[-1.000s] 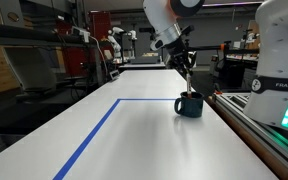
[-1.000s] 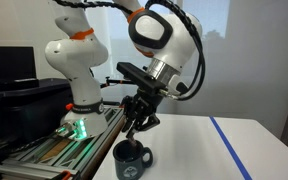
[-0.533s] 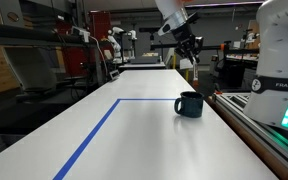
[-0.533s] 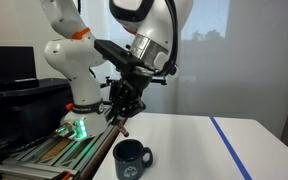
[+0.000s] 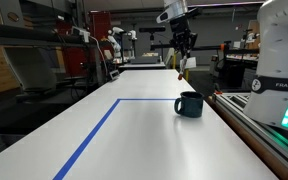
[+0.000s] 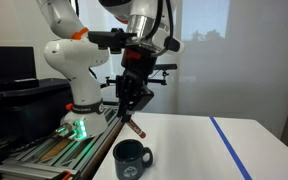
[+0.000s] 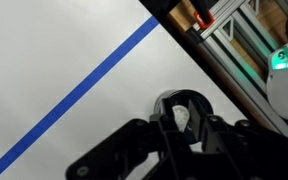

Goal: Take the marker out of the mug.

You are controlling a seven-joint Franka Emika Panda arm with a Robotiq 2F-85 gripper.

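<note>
Next, my gripper moves outward past the mug (image 5: 189,104) and down to the white tabletop between mug and blue tape (image 5: 155,118). It releases the marker there, because that spot lies clear.
The dark mug (image 5: 189,104) stands upright on the white table, near the blue tape corner; it also shows in an exterior view (image 6: 131,160). My gripper (image 5: 181,58) hangs well above the mug and is shut on the reddish-orange marker (image 5: 180,70), which points down, clear of the mug's rim. In an exterior view the gripper (image 6: 128,112) holds the marker (image 6: 134,128) tilted above the mug. In the wrist view the gripper (image 7: 181,125) frames the mug (image 7: 197,100) far below, and the marker's pale end (image 7: 181,117) shows between the fingers.
A blue tape line (image 5: 94,135) crosses the white table; it also shows in an exterior view (image 6: 229,145) and the wrist view (image 7: 94,75). A metal rail (image 5: 259,125) runs along the table edge beside the robot base (image 5: 282,50). A monitor (image 6: 9,65) stands behind.
The gripper has risen with the marker in it, from inside the mug to well above its rim. The mug has stayed in place.
</note>
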